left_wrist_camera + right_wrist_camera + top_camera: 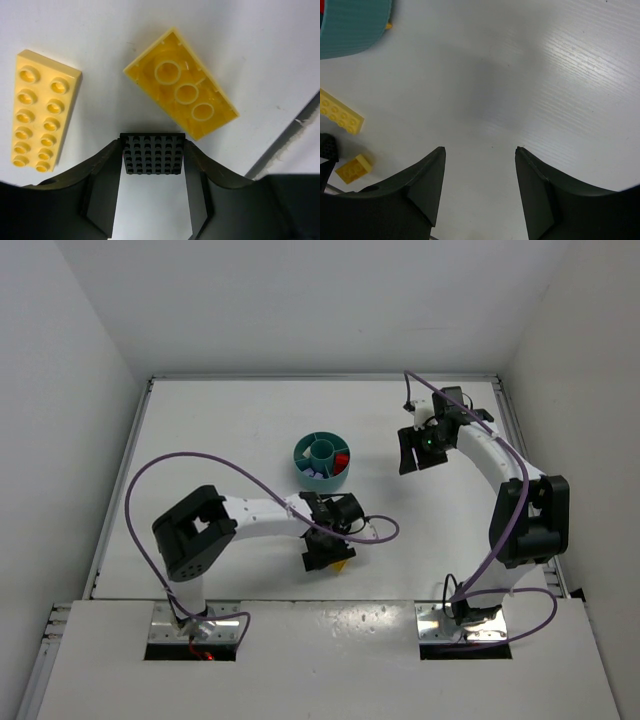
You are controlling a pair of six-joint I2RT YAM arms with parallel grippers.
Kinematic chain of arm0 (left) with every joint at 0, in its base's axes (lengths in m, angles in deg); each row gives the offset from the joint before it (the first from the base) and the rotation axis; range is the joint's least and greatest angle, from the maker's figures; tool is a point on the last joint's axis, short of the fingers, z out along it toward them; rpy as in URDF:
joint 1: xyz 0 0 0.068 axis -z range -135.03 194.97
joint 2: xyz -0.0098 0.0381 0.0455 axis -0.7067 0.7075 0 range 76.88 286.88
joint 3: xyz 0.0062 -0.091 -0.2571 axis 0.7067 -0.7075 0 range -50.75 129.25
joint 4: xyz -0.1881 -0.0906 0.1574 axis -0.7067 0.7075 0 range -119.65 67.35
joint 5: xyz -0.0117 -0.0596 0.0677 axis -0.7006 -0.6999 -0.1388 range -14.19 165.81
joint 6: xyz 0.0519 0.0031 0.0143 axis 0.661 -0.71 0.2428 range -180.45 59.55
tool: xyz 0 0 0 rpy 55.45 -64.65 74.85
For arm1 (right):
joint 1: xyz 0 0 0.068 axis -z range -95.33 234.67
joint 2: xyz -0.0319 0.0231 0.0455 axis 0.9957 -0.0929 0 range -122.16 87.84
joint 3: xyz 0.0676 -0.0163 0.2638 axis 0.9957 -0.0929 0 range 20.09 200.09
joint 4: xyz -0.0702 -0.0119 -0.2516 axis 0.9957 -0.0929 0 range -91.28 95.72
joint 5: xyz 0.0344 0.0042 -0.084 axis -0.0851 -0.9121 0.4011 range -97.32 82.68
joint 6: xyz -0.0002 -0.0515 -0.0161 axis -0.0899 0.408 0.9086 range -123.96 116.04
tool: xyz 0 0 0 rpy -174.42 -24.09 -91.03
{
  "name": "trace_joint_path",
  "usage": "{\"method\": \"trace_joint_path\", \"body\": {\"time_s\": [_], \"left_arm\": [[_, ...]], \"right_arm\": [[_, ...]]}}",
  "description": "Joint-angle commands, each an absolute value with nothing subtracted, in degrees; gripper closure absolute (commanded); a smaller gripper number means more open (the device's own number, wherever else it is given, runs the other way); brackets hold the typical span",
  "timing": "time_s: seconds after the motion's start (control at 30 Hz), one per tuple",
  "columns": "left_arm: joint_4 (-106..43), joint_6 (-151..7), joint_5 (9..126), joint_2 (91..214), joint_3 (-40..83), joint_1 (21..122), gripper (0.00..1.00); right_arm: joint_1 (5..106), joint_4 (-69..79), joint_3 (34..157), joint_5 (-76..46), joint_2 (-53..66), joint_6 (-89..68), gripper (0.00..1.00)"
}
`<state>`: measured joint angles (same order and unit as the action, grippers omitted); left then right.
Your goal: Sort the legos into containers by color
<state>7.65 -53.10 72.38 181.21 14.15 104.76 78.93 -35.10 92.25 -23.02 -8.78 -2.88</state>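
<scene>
My left gripper will rise, carry the black plate outward over the teal dish's far section (325, 437) and release it, since that section looks empty while others hold pieces.
My left gripper (326, 558) hangs low over the near middle of the table. In the left wrist view its jaws (152, 145) are shut on a small black studded plate (153, 155) held between the fingertips. Just beyond it lie a pale yellow long plate (42, 117) and an upside-down yellow brick (182, 92); the yellow also shows in the top view (342, 564). The round teal dish (303, 454) stands further back, with red (342, 460) and pale pieces (318, 476) in its sections. My right gripper (420, 450) is open and empty, right of the dish (350, 25), over bare table (480, 150).
The table's near edge (295, 132) runs close to the yellow brick. The right wrist view shows the pale plate (340, 114), the yellow brick (354, 167) and a small yellow bit (387, 24) beside the dish. White walls enclose the table.
</scene>
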Motion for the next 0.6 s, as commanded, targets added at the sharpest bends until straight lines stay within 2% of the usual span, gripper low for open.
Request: {"method": "trace_joint_path", "body": {"time_s": [0.0, 0.33, 0.57], "left_arm": [[5.9, -52.7, 70.4, 175.3, 15.7, 104.4, 0.73], [0.7, -56.8, 68.6, 164.6, 26.1, 96.1, 0.74], [-7.1, -58.2, 68.2, 168.6, 36.9, 86.6, 0.73]], "right_arm": [[79.1, -34.6, 93.4, -23.8, -8.9, -2.4, 0.41], [79.1, -34.6, 93.4, -23.8, -8.4, -2.4, 0.41], [79.1, -34.6, 93.9, -23.8, -9.0, -2.4, 0.41]]}}
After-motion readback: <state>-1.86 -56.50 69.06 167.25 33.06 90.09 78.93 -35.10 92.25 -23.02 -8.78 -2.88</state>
